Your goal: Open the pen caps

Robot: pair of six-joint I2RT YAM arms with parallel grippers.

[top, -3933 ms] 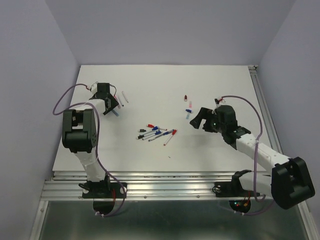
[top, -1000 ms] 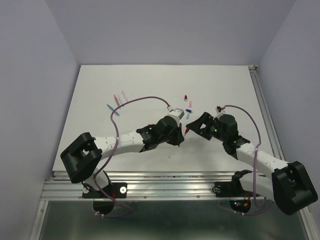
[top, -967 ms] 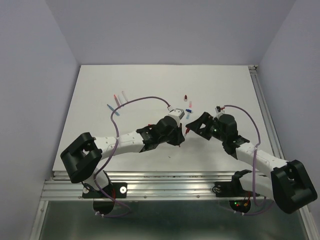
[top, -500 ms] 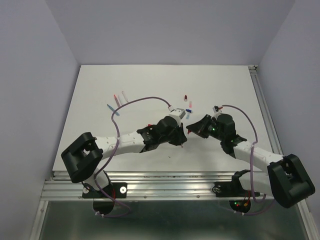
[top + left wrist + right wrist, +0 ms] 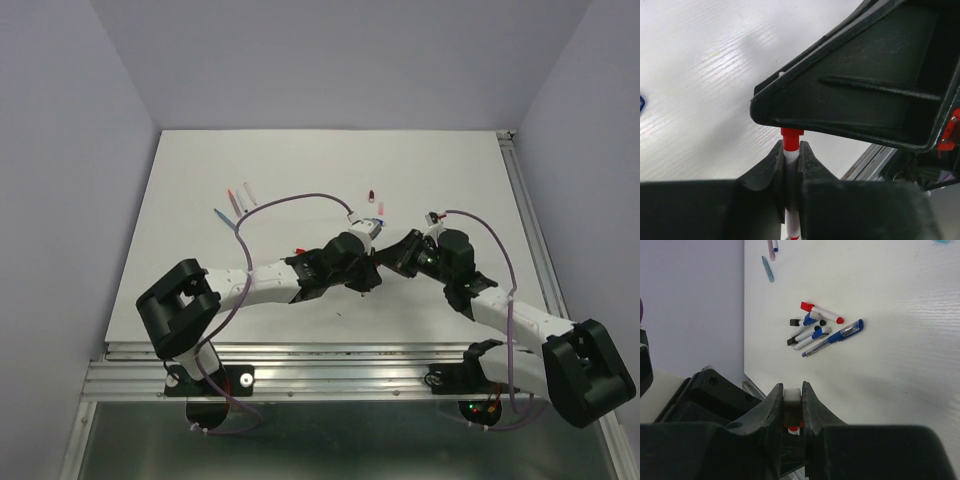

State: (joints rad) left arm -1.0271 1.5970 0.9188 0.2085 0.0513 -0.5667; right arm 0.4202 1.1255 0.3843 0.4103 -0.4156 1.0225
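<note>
My right gripper pulls outward next, away from my left gripper. It then goes down to the table (image 5: pixel 389 221) beside the blue pieces, where loose caps already lie.
Both grippers meet above the table's middle in the top view, left gripper (image 5: pixel 367 270) against right gripper (image 5: pixel 393 258). My left gripper (image 5: pixel 791 149) is shut on a slim white pen (image 5: pixel 791 152) with a red collar at its tip, which goes into the right gripper's black body. My right gripper (image 5: pixel 792 394) is shut on that pen's cap (image 5: pixel 792 399), white at its top with red below. More capped pens (image 5: pixel 815 326), red, blue and black, lie in a pile; the left arm hides most of the pile from above.
A small red cap (image 5: pixel 370 194) and blue pieces (image 5: pixel 377 214) lie behind the grippers. Thin pink and blue barrels (image 5: pixel 235 203) lie at the back left. A metal rail (image 5: pixel 300 360) runs along the near edge, and a second one down the right side.
The right gripper has shut on the pen's end. The left arm has pushed right with the pen, and both grippers now sit close together.
</note>
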